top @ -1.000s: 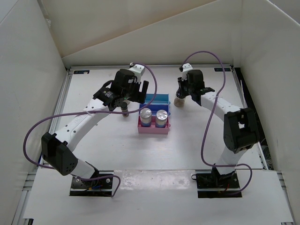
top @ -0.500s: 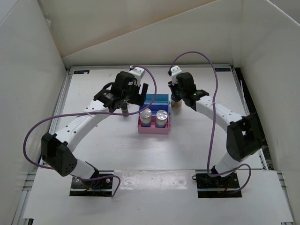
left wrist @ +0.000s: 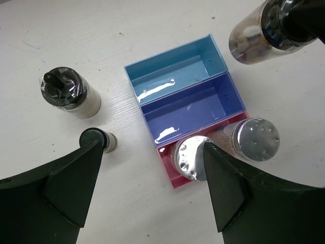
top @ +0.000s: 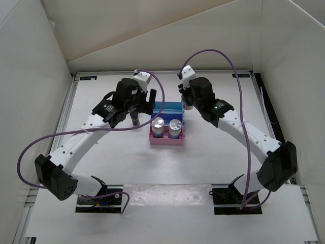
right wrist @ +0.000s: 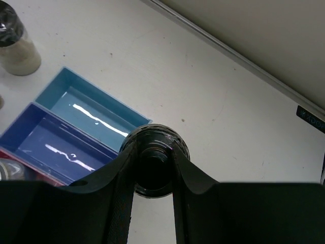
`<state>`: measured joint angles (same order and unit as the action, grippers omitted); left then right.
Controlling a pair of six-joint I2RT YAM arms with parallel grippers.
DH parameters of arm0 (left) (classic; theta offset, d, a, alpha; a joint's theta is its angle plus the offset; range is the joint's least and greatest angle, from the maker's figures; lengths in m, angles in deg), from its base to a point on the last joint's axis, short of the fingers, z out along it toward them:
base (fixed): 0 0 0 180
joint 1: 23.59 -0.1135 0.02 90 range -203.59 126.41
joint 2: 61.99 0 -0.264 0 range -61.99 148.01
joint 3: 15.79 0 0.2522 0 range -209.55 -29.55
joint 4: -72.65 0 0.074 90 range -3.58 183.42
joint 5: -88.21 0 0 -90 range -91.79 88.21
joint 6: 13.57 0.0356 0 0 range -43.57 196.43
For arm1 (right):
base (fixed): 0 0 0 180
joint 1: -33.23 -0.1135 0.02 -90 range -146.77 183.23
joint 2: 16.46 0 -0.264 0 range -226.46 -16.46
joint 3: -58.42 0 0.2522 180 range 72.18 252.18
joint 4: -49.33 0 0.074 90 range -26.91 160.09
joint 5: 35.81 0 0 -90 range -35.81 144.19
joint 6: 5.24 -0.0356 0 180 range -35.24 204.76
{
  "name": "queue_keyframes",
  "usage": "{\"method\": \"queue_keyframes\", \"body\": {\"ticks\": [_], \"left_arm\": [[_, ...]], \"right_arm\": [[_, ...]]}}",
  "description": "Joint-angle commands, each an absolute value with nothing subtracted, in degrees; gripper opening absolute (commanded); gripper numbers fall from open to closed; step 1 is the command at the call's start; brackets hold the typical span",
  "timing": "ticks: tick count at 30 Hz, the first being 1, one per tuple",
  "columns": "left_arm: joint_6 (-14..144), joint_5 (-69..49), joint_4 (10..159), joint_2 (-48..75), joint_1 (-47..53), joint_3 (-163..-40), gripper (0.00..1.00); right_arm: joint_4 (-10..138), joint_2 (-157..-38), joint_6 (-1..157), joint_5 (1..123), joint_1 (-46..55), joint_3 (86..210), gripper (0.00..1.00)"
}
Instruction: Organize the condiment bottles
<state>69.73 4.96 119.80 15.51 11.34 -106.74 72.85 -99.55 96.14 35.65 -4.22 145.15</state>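
The robot's right gripper needs to go back over the purple bin's end nearest the held bottle (top: 176, 116) (right wrist: 94, 160) next, lower the bottle inside and let it go, because that bin is empty.
Two silver-topped condiment bottles (left wrist: 193, 157) (left wrist: 259, 140) stand side by side in the pink front tier of the stepped rack (left wrist: 193, 109). My right gripper (right wrist: 154, 157) is shut on the black cap of a brownish bottle (left wrist: 254, 35), which hangs above the table just off the right end of the rack's light blue back tier. Another black-capped bottle (left wrist: 66, 91) with a pale body stands on the table left of the rack. My left gripper (left wrist: 152, 150) hovers open by the rack's back left corner, holding nothing.
A small black-topped item (left wrist: 96, 140) stands on the table by my left finger, left of the rack. The rack's purple and light blue tiers hold nothing. White walls enclose the table (top: 101, 152) at the back and on both sides.
My right arm has carried the brownish bottle leftward from right of the rack to the back tier's right end. My left arm has shifted slightly left and stayed open.
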Motion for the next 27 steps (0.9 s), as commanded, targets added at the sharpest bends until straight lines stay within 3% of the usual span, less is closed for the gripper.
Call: {"method": "queue_keyframes", "body": {"ticks": [1,13,27], "left_arm": [[69.57,4.98,119.90,13.34,11.04,-105.67,0.91],[69.31,5.07,119.81,13.25,10.51,-104.44,0.91],[68.87,4.10,119.55,13.69,8.58,-103.47,0.91]], "right_arm": [[70.12,-95.21,95.84,33.89,-6.14,146.37,0.00],[68.63,-92.49,90.65,34.42,-12.12,140.74,0.00],[64.76,-95.65,87.75,38.11,-11.77,137.83,0.00]]}}
